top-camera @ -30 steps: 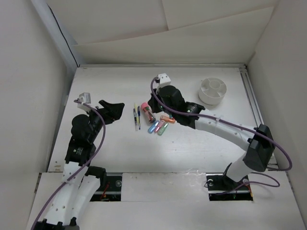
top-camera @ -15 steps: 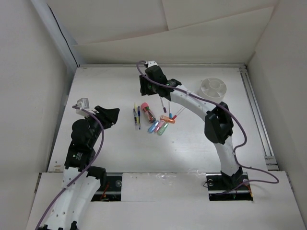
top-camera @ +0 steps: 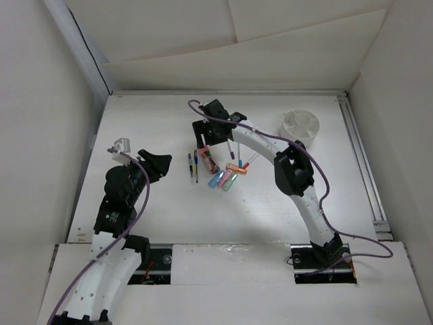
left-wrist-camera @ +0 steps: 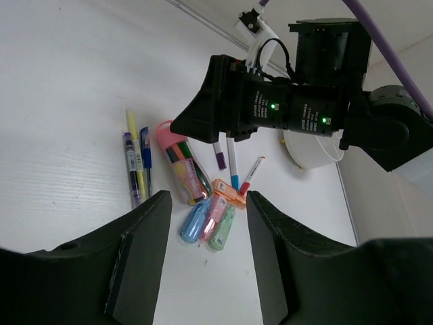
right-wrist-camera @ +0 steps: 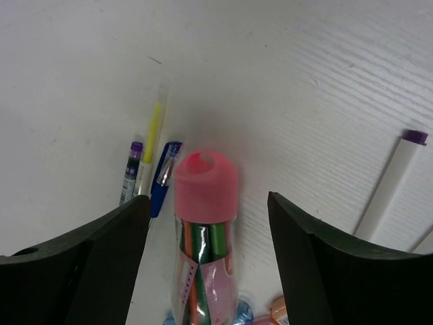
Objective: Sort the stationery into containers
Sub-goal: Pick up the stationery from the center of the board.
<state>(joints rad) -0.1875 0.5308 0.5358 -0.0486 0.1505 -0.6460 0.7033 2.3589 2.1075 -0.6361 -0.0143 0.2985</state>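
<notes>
Next, my right gripper lowers until its open fingers are on either side of the tube's pink cap (top-camera: 203, 150) and closes on it. The cap lies below, between them.
The stationery lies in a loose pile mid-table. A clear tube with a pink cap (top-camera: 209, 158) (right-wrist-camera: 206, 223) (left-wrist-camera: 181, 162) holds coloured pens. Left of it lie thin yellow and blue pens (top-camera: 193, 166) (right-wrist-camera: 154, 159). Blue, pink and green markers (top-camera: 223, 180) (left-wrist-camera: 210, 222) and an orange one (top-camera: 237, 168) lie to its right. My right gripper (top-camera: 205, 144) (right-wrist-camera: 208, 203) (left-wrist-camera: 186, 125) is open and straddles the tube's capped end without touching it. My left gripper (top-camera: 161, 164) (left-wrist-camera: 208, 203) hangs open and empty left of the pile. The white divided cup (top-camera: 300, 124) stands back right.
Three thin white pens with purple, blue and red tips (top-camera: 240, 154) (left-wrist-camera: 233, 162) lie just behind the markers, under the right arm. Another purple pen (left-wrist-camera: 128, 166) lies beside the yellow one. White walls enclose the table, with a rail (top-camera: 358, 156) along the right edge.
My right gripper has gone from shut to wide open and shifted to the tube's pink cap, its arm folding with the elbow raised. The left gripper's jaws narrowed slightly.
</notes>
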